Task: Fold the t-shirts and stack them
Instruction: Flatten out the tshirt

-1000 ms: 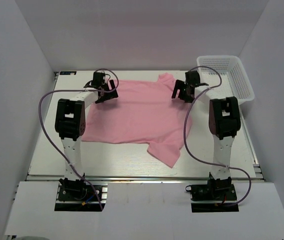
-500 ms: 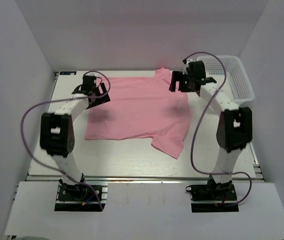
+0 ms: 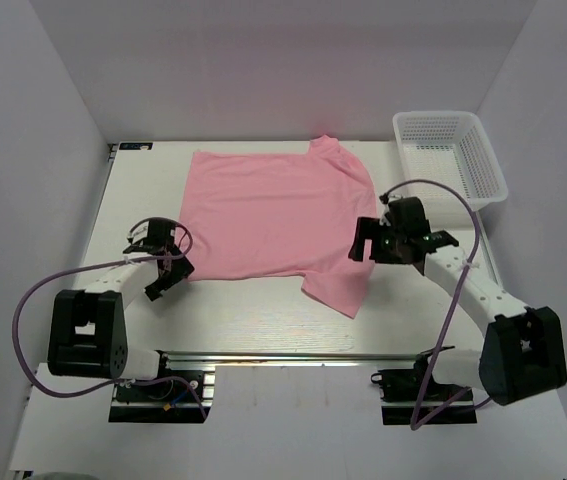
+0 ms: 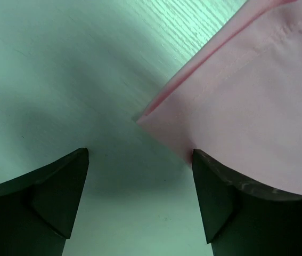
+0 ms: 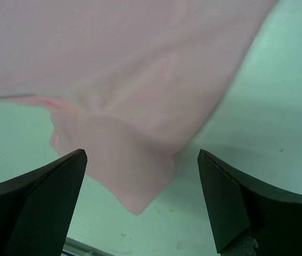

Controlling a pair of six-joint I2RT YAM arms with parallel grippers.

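Observation:
The sleeve end has its pointed near corner (image 3: 350,313) (image 5: 137,208) closer to the front bar than the robot's open fingers are, so the right gripper will next move back to the sleeve end and down onto that corner.
The light-pink t-shirt (image 3: 273,215) lies spread flat on the white table, collar at the right edge, one sleeve folded out at the near right (image 3: 338,290). My left gripper (image 3: 163,275) is open just off the shirt's near-left corner; in the left wrist view that hemmed corner (image 4: 236,90) lies ahead of my open gripper (image 4: 140,197), right finger at its edge. My right gripper (image 3: 363,245) is open over the shirt's right edge; in the right wrist view the sleeve (image 5: 124,154) lies between and ahead of the open gripper (image 5: 140,208).
A white plastic mesh basket (image 3: 450,155) stands at the far right corner of the table. The table's front rail (image 3: 293,355) runs along the near edge. Grey walls close in the left, right and back sides.
Both arms have pulled back from the shirt's far edge to its near side. The shirt now lies flatter and further back, with no gripper holding it.

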